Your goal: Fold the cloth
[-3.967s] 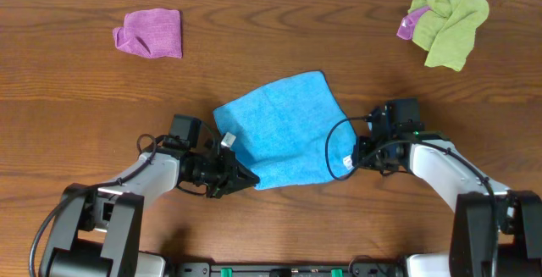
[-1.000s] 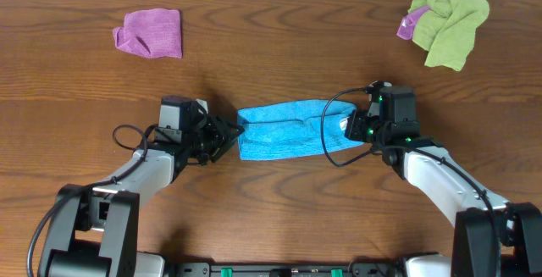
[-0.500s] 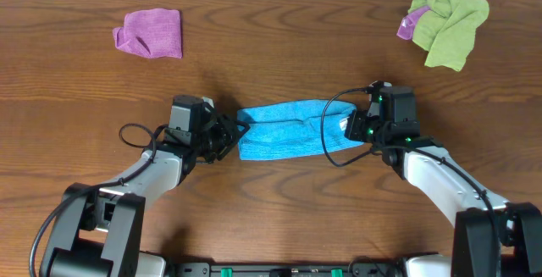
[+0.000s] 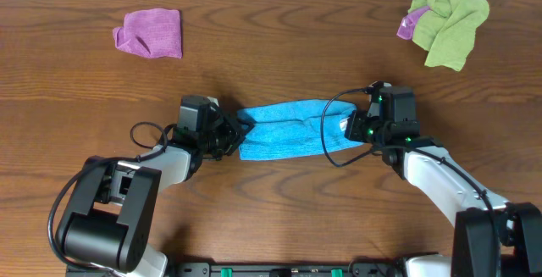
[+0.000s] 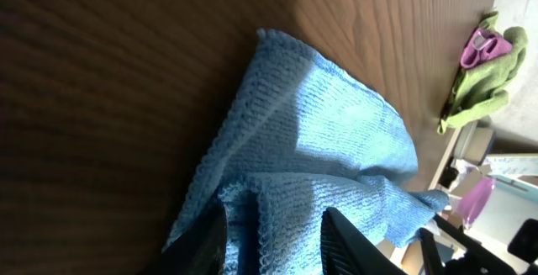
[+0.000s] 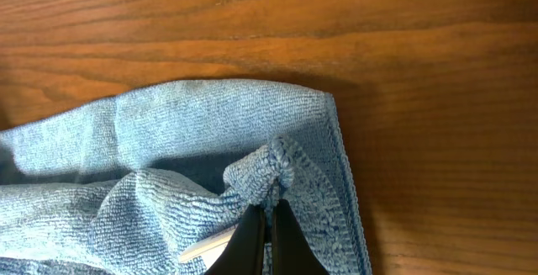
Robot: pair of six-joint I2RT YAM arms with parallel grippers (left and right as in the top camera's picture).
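Observation:
My right gripper carries the bunched corner outward to the bottom layer's far corner (image 4: 350, 105) (image 6: 323, 101) next and releases it there, since the cloth's bottom layer still shows beyond it.
The blue cloth (image 4: 284, 129) lies on the wooden table as a folded strip between my two grippers. My left gripper (image 4: 235, 135) is at its left end. In the left wrist view its fingers (image 5: 273, 233) are spread apart, with the cloth's (image 5: 328, 140) folded edge lying between them. My right gripper (image 4: 351, 129) is at the strip's right end. In the right wrist view its fingers (image 6: 267, 212) are shut on a bunched corner of the cloth (image 6: 168, 140), low over the layer beneath.
A crumpled purple cloth (image 4: 151, 33) lies at the far left of the table. A green cloth (image 4: 449, 24) with a small purple piece (image 4: 411, 24) lies at the far right; it also shows in the left wrist view (image 5: 483, 90).
Four seconds ago the cloth lay open with both grippers at its near corners; now it is a folded strip. In the last second the left arm has shifted right against the cloth's left end.

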